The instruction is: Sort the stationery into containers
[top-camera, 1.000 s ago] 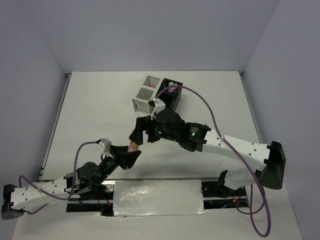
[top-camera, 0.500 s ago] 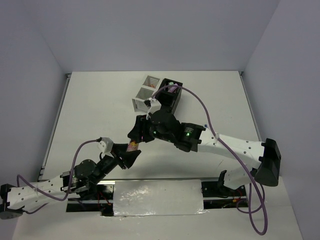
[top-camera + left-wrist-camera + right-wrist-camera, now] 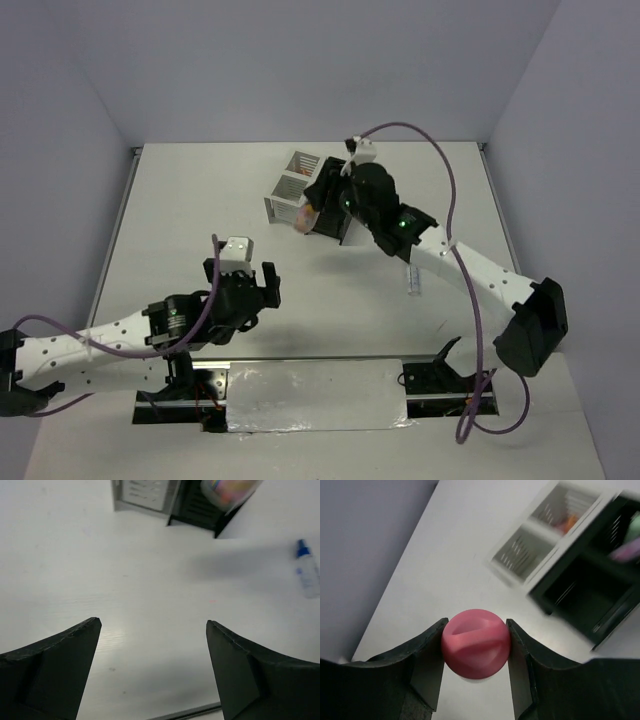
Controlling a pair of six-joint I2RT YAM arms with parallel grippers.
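I will next move my right gripper outward, down and to the left in the top view to release, as the white container's near section (image 3: 290,189) (image 3: 522,554) is below on that side.
My right gripper (image 3: 476,623) is shut on the stubby pink tube (image 3: 476,650), which I see end-on between the two fingers. In the top view the tube (image 3: 303,219) hangs in the air just in front of the white container (image 3: 288,186) and beside the black container (image 3: 333,212). Both containers (image 3: 540,540) (image 3: 590,595) hold a few coloured things. My left gripper (image 3: 152,623) is open and empty, held high over the table left (image 3: 241,271) of centre. A clear blue-capped bottle (image 3: 415,280) lies on the table under the right arm.
The right forearm (image 3: 450,255) slants from the containers to its base at the near right. In the left wrist view the bottle (image 3: 306,570) lies at the far right. Grey walls close the table on three sides.
The pink tube passed from the left gripper to the right one. The right arm carried it up toward the containers. The left gripper opened and drew back.
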